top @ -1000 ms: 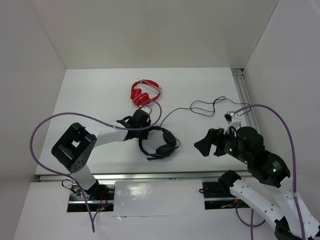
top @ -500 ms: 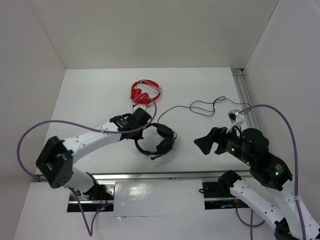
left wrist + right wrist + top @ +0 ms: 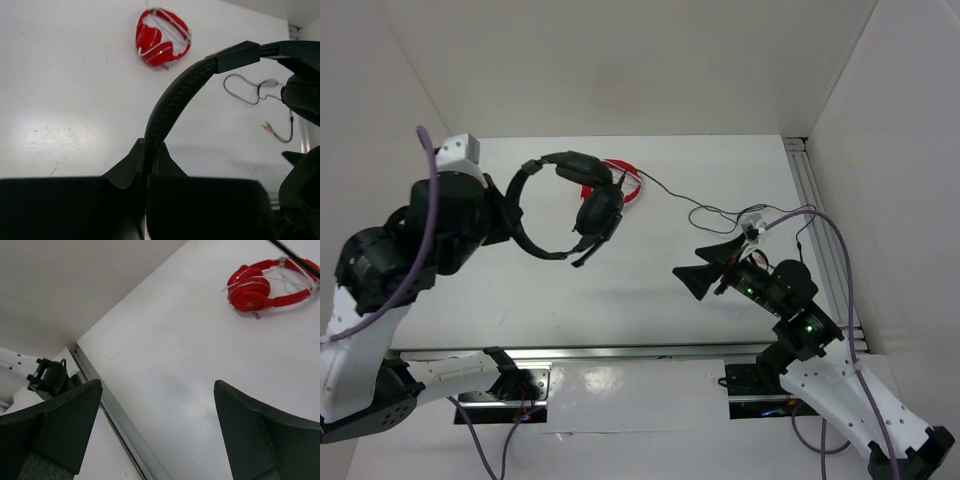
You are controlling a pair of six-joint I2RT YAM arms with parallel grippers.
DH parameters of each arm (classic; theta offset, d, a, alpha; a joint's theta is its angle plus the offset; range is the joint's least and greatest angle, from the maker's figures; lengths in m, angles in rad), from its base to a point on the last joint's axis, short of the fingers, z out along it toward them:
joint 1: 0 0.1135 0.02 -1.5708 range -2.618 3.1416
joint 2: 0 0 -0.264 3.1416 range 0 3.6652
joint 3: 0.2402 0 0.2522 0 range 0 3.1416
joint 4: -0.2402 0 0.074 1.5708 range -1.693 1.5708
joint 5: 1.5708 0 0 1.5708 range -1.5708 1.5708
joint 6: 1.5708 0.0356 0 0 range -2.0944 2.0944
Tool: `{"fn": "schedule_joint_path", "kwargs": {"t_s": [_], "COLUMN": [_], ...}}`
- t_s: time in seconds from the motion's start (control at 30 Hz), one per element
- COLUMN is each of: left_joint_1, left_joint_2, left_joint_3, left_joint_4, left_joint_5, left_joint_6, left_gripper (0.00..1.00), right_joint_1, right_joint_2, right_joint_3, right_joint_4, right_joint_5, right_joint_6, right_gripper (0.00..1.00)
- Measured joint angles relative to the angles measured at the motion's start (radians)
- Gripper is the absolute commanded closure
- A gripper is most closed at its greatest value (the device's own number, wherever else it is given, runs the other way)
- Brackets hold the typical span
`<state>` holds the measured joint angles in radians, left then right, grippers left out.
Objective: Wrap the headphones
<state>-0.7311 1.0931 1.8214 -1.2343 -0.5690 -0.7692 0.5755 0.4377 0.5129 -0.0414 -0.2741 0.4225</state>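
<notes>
My right gripper is open and will next move outward and toward the dangling earcup to close on the cable's upper part point(image 3: 656, 182), as the cable point(image 3: 720, 212) trails loose from that earcup.
The black headphones point(image 3: 565, 205) hang in the air above the table's left half, lifted by their headband point(image 3: 175, 97). My left gripper point(image 3: 148, 152) is shut on that headband, its fingers pinching the band near its middle. One earcup point(image 3: 600, 212) dangles to the right, and the thin black cable point(image 3: 720, 212) trails from it across to the table's right side, where its plug end point(image 3: 272, 130) lies. My right gripper point(image 3: 698, 278) hovers open over the right half of the table, nothing between its fingertips point(image 3: 157, 427).
Smaller red headphones point(image 3: 618, 180) point(image 3: 265, 285) point(image 3: 161, 36) lie at the back middle of the table, partly behind the lifted set. A metal rail point(image 3: 815, 200) runs along the right edge, and another point(image 3: 115, 415) along the front edge.
My left gripper shut on the headband and raised the black headphones off the table, up and to the left. The cable was pulled along. My right gripper shifted left, staying open.
</notes>
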Motion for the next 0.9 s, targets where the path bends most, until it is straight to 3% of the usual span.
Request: {"fn": "schedule_joint_path", "kwargs": {"t_s": [0.2, 0.5, 0.73, 0.9], "left_joint_1": [0.061, 0.151, 0.163, 0.165], "left_joint_2": [0.066, 0.117, 0.11, 0.106], "left_joint_3": [0.234, 0.229, 0.222, 0.222], "left_joint_4": [-0.1, -0.161, -0.175, -0.175], "left_joint_5": [0.066, 0.166, 0.211, 0.235], "left_joint_6": [0.078, 0.143, 0.146, 0.149], "left_gripper": [1.0, 1.0, 1.0, 1.0], "right_joint_1": [0.008, 0.086, 0.123, 0.126], "right_joint_2": [0.298, 0.426, 0.582, 0.713], "right_joint_3": [-0.013, 0.01, 0.071, 0.127], "right_joint_4": [0.245, 0.378, 0.425, 0.46], "right_joint_5": [-0.057, -0.003, 0.054, 0.054], "right_joint_6": [-0.094, -0.193, -0.245, -0.257], "right_gripper": [0.0, 0.01, 0.15, 0.18]}}
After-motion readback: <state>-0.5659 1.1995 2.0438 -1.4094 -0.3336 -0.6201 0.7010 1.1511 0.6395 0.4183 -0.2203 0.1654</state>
